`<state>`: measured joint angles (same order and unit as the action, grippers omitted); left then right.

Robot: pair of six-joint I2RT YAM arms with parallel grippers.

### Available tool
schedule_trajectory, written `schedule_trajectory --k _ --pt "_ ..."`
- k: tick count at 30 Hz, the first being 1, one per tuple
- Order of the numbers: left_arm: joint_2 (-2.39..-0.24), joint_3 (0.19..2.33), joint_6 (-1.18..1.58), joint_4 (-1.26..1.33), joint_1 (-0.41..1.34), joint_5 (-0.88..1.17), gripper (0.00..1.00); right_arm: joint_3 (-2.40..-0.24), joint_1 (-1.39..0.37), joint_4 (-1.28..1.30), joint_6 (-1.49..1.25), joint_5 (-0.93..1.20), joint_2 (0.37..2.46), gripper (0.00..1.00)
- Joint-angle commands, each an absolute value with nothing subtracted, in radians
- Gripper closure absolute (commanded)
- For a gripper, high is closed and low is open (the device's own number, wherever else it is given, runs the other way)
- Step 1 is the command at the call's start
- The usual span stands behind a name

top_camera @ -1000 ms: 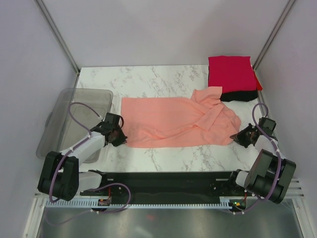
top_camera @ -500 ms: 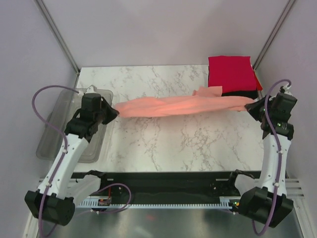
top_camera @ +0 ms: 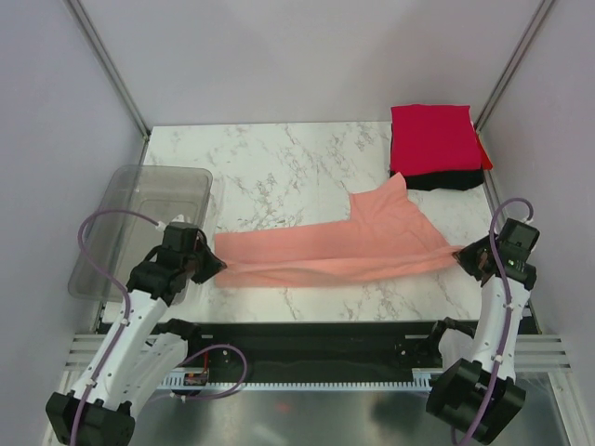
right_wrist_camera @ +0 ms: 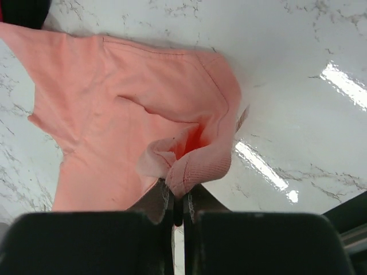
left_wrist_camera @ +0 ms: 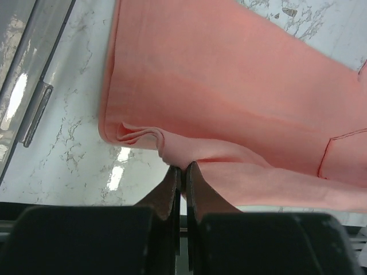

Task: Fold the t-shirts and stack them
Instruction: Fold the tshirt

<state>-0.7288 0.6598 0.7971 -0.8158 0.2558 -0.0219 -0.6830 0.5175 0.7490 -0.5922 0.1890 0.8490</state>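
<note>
My right gripper draws back toward the black bar next and releases the ribbed collar over the bare marble strip [top_camera: 448, 294] [right_wrist_camera: 261, 200], since that end of the t-shirt is still bunched.
The salmon-pink t-shirt [top_camera: 344, 246] is stretched left to right across the front of the marble table, one sleeve pointing to the back. My left gripper [top_camera: 216, 266] is shut on its left end; the pinched cloth [left_wrist_camera: 229, 103] bunches just above the jaws. My right gripper [top_camera: 457, 257] is shut on its right end, pinching a ribbed collar fold [right_wrist_camera: 195, 163]. A folded bright red t-shirt [top_camera: 433, 137] lies on a black one [top_camera: 448, 179] at the back right corner.
A grey see-through plastic tub [top_camera: 139, 218] stands at the table's left edge, its rim beside my left arm [left_wrist_camera: 34, 86]. The black rail [top_camera: 307, 344] runs along the front edge. Cage posts and walls close in both sides.
Both grippers have risen with the pink t-shirt, then come down toward the front, laying it back on the table stretched between them.
</note>
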Motion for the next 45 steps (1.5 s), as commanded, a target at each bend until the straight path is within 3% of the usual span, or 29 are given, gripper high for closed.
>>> schedule_trajectory --k 1,10,11,12,13,14,15,16,17,21,26,31,36,40,45 --pt "-0.701 0.666 0.867 -0.833 0.255 -0.005 0.98 -0.647 0.547 0.749 -0.647 0.150 0.801 0.94" --pt "-0.523 0.578 0.908 -0.906 0.255 0.141 0.98 -0.500 0.658 0.773 -0.687 0.224 0.715 0.89" --pt "-0.485 0.572 0.904 -0.929 0.255 0.152 0.93 -0.500 0.658 0.779 -0.690 0.224 0.706 0.86" --pt "-0.467 0.571 0.890 -0.963 0.255 0.162 0.91 -0.503 0.658 0.785 -0.689 0.218 0.704 0.67" --pt "-0.445 0.568 0.882 -0.988 0.255 0.172 0.90 -0.509 0.660 0.791 -0.687 0.207 0.703 0.61" --pt "-0.399 0.572 0.874 -1.006 0.255 0.205 0.80 -0.529 0.658 0.820 -0.681 0.168 0.698 0.53" --pt "-0.368 0.578 0.859 -1.026 0.255 0.224 0.75 -0.540 0.658 0.833 -0.683 0.160 0.696 0.29" --pt "-0.338 0.597 0.835 -1.038 0.255 0.257 0.68 -0.543 0.660 0.836 -0.683 0.160 0.693 0.27" --pt "-0.280 0.610 0.819 -1.043 0.258 0.306 0.02 -0.548 0.658 0.844 -0.690 0.158 0.689 0.23" --pt "-0.241 0.715 0.728 -1.123 0.258 0.299 0.00 -0.581 0.658 0.841 -0.677 0.250 0.690 0.17" --pt "-0.357 0.874 0.592 -1.125 0.258 0.154 0.00 -0.718 0.589 0.728 -0.644 0.402 0.761 0.13" --pt "-0.559 0.919 0.546 -1.004 0.258 0.113 0.00 -0.891 0.353 0.617 -0.641 0.310 0.862 0.12" --pt "-0.699 0.894 0.532 -0.864 0.258 0.049 0.00 -1.184 0.013 0.658 -0.506 0.069 1.308 0.12" --pt "-0.845 0.876 0.558 -0.775 0.256 0.051 0.00 -1.407 -0.048 0.654 -0.434 0.020 1.631 0.15" --pt "-1.046 0.908 0.532 -0.703 0.259 0.034 0.00 -1.618 -0.069 0.656 -0.330 -0.034 1.853 0.22"
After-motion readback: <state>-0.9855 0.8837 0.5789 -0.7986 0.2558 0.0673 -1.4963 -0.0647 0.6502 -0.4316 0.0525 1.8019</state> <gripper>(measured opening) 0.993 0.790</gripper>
